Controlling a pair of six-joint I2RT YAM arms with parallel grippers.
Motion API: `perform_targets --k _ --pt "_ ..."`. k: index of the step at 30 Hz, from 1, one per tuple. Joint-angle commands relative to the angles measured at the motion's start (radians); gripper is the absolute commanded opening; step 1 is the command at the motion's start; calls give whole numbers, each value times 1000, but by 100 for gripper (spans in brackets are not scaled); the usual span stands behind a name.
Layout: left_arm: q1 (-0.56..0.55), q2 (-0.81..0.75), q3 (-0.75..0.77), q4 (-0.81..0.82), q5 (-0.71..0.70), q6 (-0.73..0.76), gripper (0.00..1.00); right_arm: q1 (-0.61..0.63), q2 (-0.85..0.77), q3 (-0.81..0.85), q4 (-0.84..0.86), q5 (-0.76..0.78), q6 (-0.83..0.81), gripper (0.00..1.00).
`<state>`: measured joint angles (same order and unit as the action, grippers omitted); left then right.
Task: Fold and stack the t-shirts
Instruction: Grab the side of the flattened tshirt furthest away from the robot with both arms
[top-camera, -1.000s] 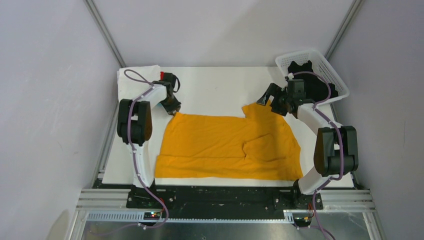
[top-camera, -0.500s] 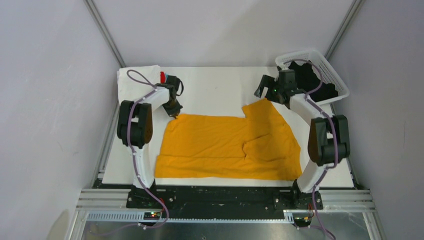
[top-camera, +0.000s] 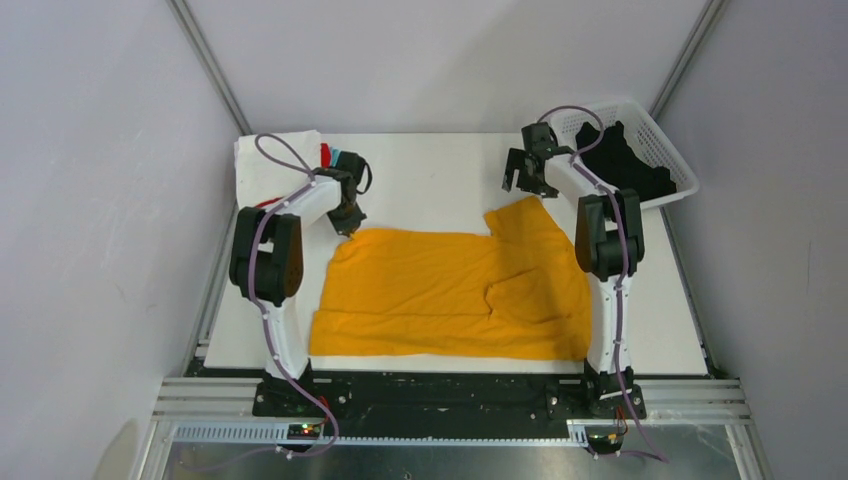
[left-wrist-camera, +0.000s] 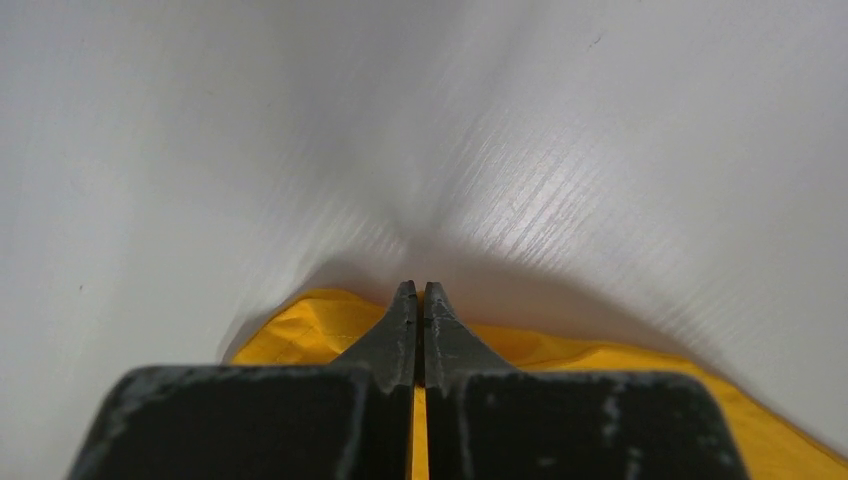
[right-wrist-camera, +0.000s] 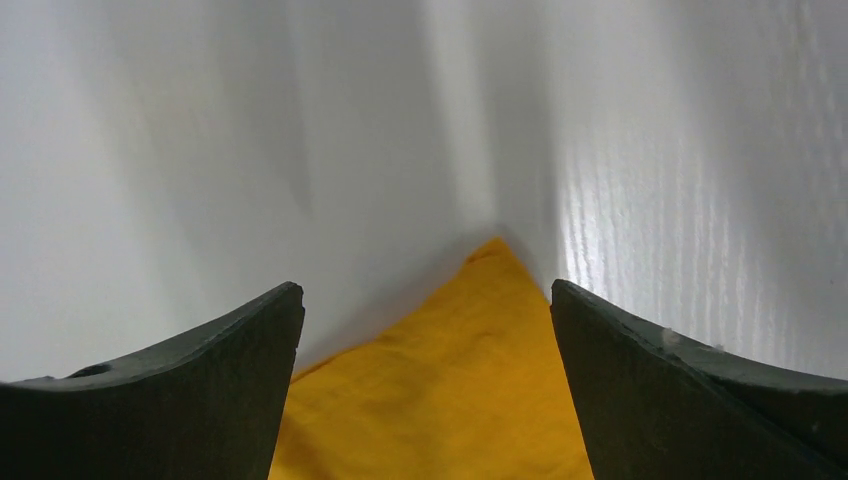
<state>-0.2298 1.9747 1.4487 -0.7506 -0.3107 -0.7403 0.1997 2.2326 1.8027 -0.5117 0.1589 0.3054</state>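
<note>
The shirt's pointed far corner by the basket is the next spot to reach, so my right gripper needs to move back a little onto it.
The mustard-yellow t-shirt (top-camera: 450, 290) lies spread flat on the white table. My left gripper (top-camera: 347, 224) is shut on its far-left corner. In the left wrist view the jaws (left-wrist-camera: 418, 290) are pressed together with yellow cloth (left-wrist-camera: 300, 335) between and under them. My right gripper (top-camera: 521, 180) is open and empty just beyond the shirt's pointed far-right corner (top-camera: 528, 207). In the right wrist view that corner (right-wrist-camera: 470, 380) lies between the spread fingers (right-wrist-camera: 425, 288). A black t-shirt (top-camera: 625, 160) lies in the basket.
The white lattice basket (top-camera: 662, 128) stands at the far right corner, close behind the right arm. Folded white (top-camera: 272, 158), red (top-camera: 325, 151) and light-blue (top-camera: 336, 157) shirts lie at the far left, beside the left arm. Grey walls enclose the table.
My right gripper has swung from beside the basket toward the far middle of the table, staying open. The left gripper has stayed at the shirt's far-left corner. The shirt has barely moved.
</note>
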Motion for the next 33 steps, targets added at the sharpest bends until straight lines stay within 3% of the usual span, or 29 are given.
perform_targets --k 1,7,12,17,23,33 --pt "-15 -51 -10 -3 -33 8 0 7 45 88 -155 77 21 95" --pt "-20 -66 -27 -4 -38 -1 0 10 50 60 -200 85 51 82" --pt "-23 -92 -46 -3 -62 -14 0 6 -6 -18 -143 76 53 55" --pt "-35 -127 -51 -4 -83 -24 0 -15 -45 -53 -80 44 41 39" --pt "-52 -180 -61 -3 -108 -22 0 -7 -113 -94 8 17 -9 2" --pt "-67 -262 -146 -3 -143 -30 0 57 -401 -406 143 17 -19 0"
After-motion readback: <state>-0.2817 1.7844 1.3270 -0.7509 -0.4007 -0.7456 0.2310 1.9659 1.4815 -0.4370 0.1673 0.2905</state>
